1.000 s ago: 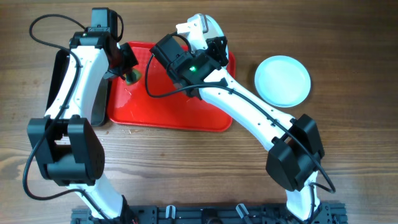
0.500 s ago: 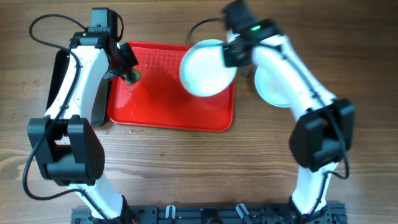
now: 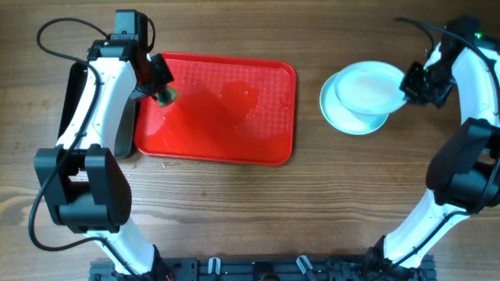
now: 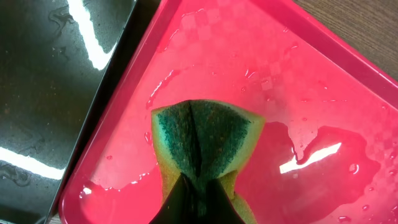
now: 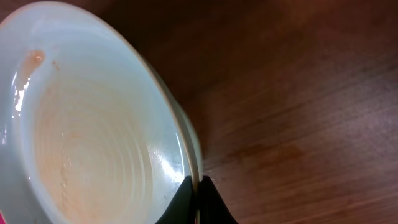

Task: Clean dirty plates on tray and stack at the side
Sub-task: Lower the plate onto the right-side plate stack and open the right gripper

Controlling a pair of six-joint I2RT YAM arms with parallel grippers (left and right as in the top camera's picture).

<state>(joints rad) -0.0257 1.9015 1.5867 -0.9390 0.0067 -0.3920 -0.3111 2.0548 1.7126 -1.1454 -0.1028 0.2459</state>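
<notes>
The offset plate needs to be lowered next by the robot's right gripper and released on the lower white plate, which is below the right gripper, to its left in the overhead view.
My right gripper (image 3: 412,84) is shut on the rim of a white plate (image 3: 367,87) and holds it over another white plate (image 3: 348,121) lying on the table right of the tray. In the right wrist view the held plate (image 5: 93,137) fills the left side, jaws (image 5: 198,186) pinching its rim; faint orange smears show on it. My left gripper (image 3: 160,87) is shut on a green and yellow sponge (image 4: 205,140), held just above the wet red tray (image 3: 266,148) near its left edge.
A black bin (image 3: 78,94) stands just left of the tray, seen in the left wrist view (image 4: 50,93) too. Water pools on the tray (image 4: 311,155). Bare wooden table lies in front of the tray and plates.
My right arm swung the white plate from the tray's back right corner rightward off the tray to above the plate on the table. The left arm stayed still.
</notes>
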